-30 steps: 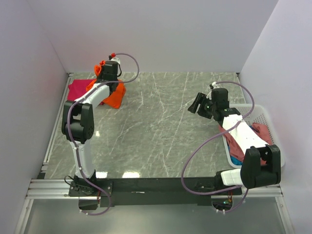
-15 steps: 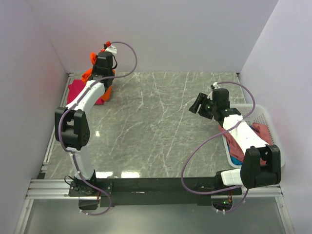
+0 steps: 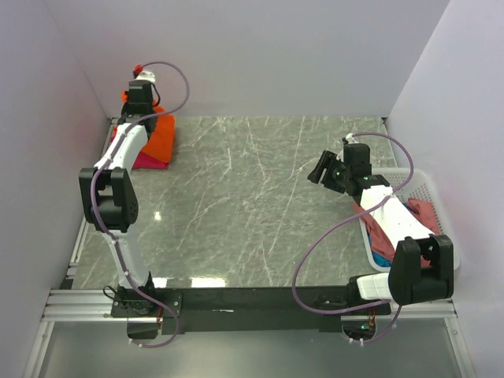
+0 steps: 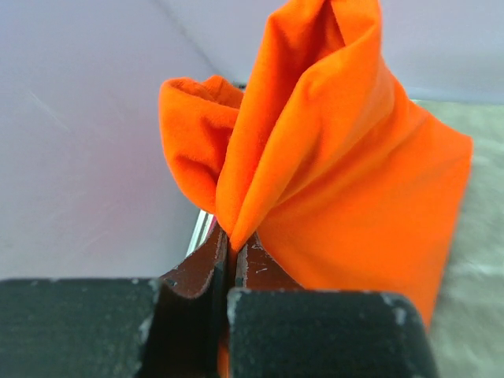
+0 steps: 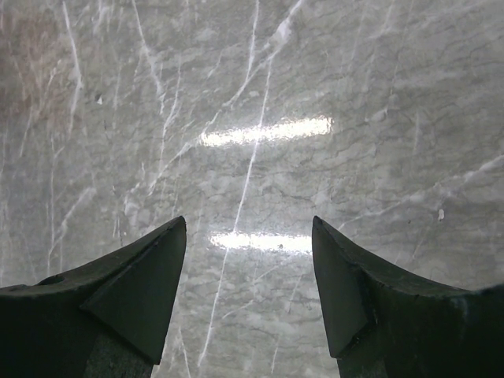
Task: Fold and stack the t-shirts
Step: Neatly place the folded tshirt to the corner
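The orange t-shirt's fold hangs above the magenta-pink t-shirt's wall-side edge, so my left gripper will go down to the left in the top view, onto that edge, and let go.
My left gripper [image 4: 232,240] is shut on a fold of the bright orange t-shirt [image 4: 354,181], which hangs from it. In the top view that gripper [image 3: 135,101] is raised at the far left corner, and the orange t-shirt [image 3: 160,135] drapes down onto the magenta-pink t-shirt [image 3: 150,161] lying flat on the table. My right gripper [image 5: 249,236] stands open over bare marble, nothing between its fingers; in the top view the right gripper [image 3: 321,168] hovers right of centre. A dusty rose-pink t-shirt [image 3: 419,211] and a blue one [image 3: 381,257] lie in the basket.
The white lattice basket [image 3: 428,183] sits at the table's right edge, partly under my right arm. Walls close in at the left, the back and the right. The grey marble tabletop [image 3: 244,205] stretches between the arms.
My left gripper has carried the orange t-shirt left and back, from beside the magenta-pink shirt to over it near the corner. The right arm has stayed still.
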{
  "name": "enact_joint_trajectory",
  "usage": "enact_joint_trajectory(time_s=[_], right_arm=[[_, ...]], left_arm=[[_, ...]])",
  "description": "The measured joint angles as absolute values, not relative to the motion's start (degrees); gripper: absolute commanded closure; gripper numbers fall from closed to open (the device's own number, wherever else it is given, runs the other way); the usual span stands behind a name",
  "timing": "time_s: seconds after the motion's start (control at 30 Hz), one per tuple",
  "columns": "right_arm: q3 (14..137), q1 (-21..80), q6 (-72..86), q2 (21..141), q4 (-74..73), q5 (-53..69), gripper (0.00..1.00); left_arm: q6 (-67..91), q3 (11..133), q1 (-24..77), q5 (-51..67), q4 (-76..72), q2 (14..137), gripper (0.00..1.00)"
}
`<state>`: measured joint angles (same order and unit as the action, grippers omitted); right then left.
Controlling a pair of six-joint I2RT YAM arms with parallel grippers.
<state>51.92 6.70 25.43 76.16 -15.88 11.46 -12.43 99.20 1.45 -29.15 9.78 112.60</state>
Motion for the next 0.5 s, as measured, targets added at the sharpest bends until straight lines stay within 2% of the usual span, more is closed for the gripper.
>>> enact_joint_trajectory(time_s=[0.23,0.27,0.3,0.33,0.37,0.4,0.5], right_arm=[[52.25,6.70,25.45,76.16,-17.69,10.09,0.28],[52.34,6.70,25.47,76.16,-17.98,9.91,0.28],[52.42,6.70,25.47,76.16,-18.20,9.76,0.28],[52.51,6.70,25.58,76.16,-18.50,9.45,0.28],[52.62,6.70,25.65,76.16,-18.76,9.28,0.28],[52.75,6.70,25.69,76.16,-19.11,8.99,0.28],[53.15,6.70,25.87,76.14,-19.99,8.43,0.28]], left_arm=[[-7.49,100.60,-4.73,-29.10,10.66,120.97,0.99],[-6.81,100.77,-5.32,-29.34,11.22,121.93,0.98],[-6.17,101.34,-5.78,-29.50,12.05,122.91,0.93],[-5.41,102.06,-6.26,-29.78,12.47,123.87,0.57],[-5.04,102.61,-6.76,-29.85,12.86,124.64,0.40],[-4.27,102.65,-7.29,-29.93,13.02,125.03,0.01],[-2.24,102.91,-8.47,-30.63,14.09,125.10,0.01]])
